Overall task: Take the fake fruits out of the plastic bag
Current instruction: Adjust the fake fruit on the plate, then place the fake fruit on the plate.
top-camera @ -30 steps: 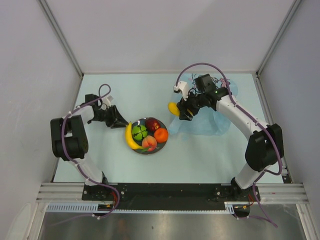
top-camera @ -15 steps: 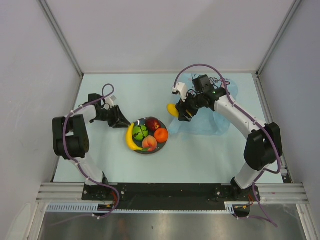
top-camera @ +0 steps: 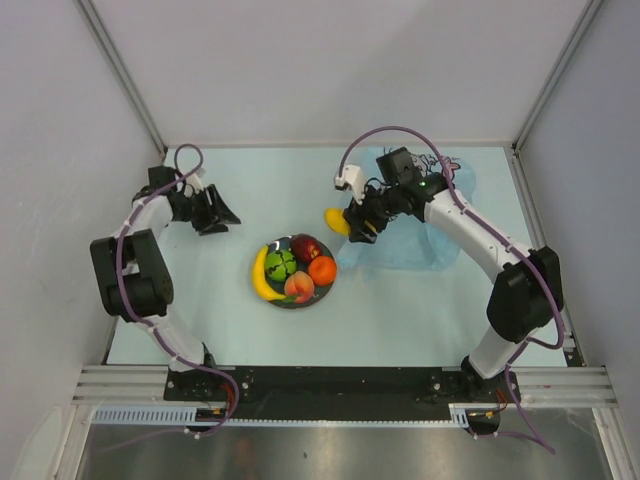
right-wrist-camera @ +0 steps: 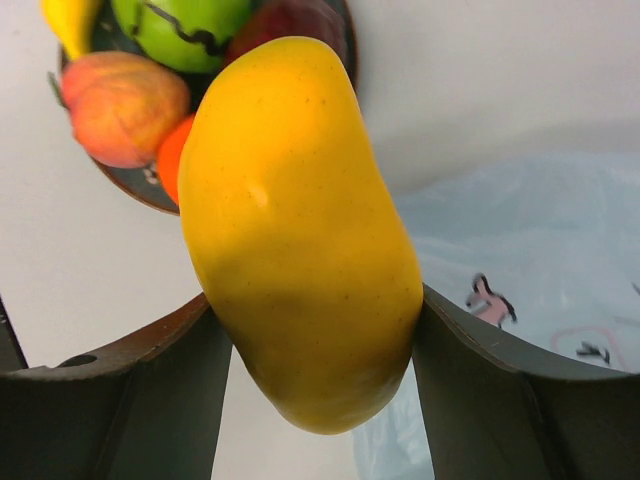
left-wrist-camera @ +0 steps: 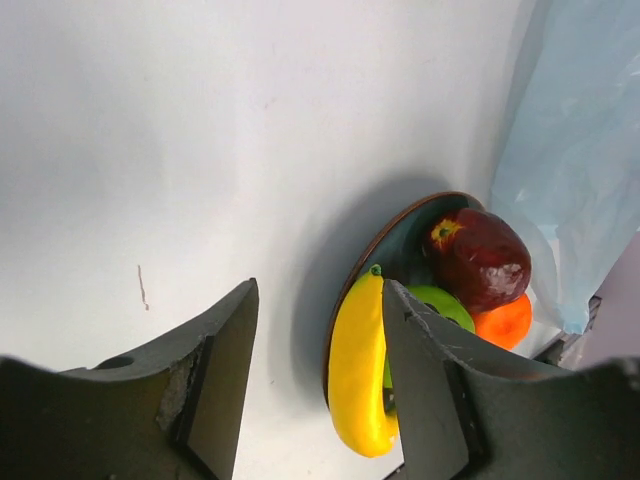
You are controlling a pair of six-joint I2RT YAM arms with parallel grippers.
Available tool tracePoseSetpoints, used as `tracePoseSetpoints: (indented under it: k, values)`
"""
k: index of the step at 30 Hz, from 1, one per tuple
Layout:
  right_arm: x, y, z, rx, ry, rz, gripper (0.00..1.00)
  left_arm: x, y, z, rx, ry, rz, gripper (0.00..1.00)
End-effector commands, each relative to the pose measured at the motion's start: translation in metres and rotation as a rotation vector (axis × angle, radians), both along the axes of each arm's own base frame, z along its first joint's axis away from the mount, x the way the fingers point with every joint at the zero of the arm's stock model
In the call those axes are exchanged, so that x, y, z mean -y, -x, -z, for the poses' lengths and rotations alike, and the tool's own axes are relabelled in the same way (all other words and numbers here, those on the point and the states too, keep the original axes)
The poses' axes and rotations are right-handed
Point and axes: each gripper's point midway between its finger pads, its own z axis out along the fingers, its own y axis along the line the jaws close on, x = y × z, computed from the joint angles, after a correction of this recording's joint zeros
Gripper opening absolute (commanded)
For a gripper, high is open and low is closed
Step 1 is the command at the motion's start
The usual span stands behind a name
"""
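I will next move my right gripper down and to the left in the top view, over the dark plate's middle [top-camera: 302,267], and let go of the mango [top-camera: 337,220] there, because other fruits lie there.
My right gripper [top-camera: 350,222] is shut on the yellow-orange mango [top-camera: 337,220] and holds it above the table, left of the light blue plastic bag [top-camera: 415,240]. In the right wrist view the mango [right-wrist-camera: 300,230] fills the space between the fingers, with the bag [right-wrist-camera: 520,300] behind. The dark plate [top-camera: 322,291] holds the banana [top-camera: 259,275], green fruit [top-camera: 279,263], dark red apple [top-camera: 305,247], orange [top-camera: 322,269] and peach [top-camera: 298,287]. My left gripper [top-camera: 228,216] is open and empty at the far left, away from the plate. Its wrist view shows the banana [left-wrist-camera: 360,370] and apple [left-wrist-camera: 478,257].
Grey walls close in the pale table on three sides. The left arm's base link [top-camera: 135,280] stands left of the plate. The bag lies under the right arm's forearm [top-camera: 470,225].
My left gripper has drawn back from the plate toward the far left. My right gripper has carried the mango a little left, away from the bag.
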Motion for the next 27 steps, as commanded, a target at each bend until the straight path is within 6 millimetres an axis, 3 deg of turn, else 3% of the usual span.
tracePoseSetpoints:
  k: [1,8,9,12,14,16,18,22,27]
  values:
    - [-0.037,0.026,-0.024,0.056,-0.038,-0.166,0.48,0.002,-0.005,-0.037,0.131,-0.003,0.048,0.58]
    - [-0.074,0.062,-0.016,0.158,0.039,-0.399,0.47,0.021,0.028,-0.081,0.260,0.056,0.094,0.61]
    - [-0.078,0.061,-0.021,0.178,0.044,-0.410,0.47,0.024,0.033,-0.080,0.257,0.069,0.098,0.61]
    - [-0.087,0.055,-0.012,0.207,0.124,-0.442,0.47,0.031,0.044,-0.095,0.269,0.109,0.110,0.61]
    - [-0.093,0.053,0.001,0.202,0.183,-0.460,0.47,0.034,0.049,-0.107,0.297,0.120,0.108,0.61]
    - [-0.096,0.054,-0.003,0.201,0.205,-0.470,0.47,0.039,0.057,-0.126,0.370,0.133,0.106,0.62]
    - [-0.098,0.056,0.014,0.180,0.262,-0.486,0.47,0.045,0.070,-0.135,0.402,0.148,0.107,0.63]
    - [-0.097,0.056,0.035,0.174,0.337,-0.522,0.47,0.050,0.088,-0.145,0.438,0.146,0.107,0.63]
    - [-0.096,0.045,0.047,0.181,0.406,-0.504,0.48,0.047,0.090,-0.143,0.483,0.116,0.072,0.64]
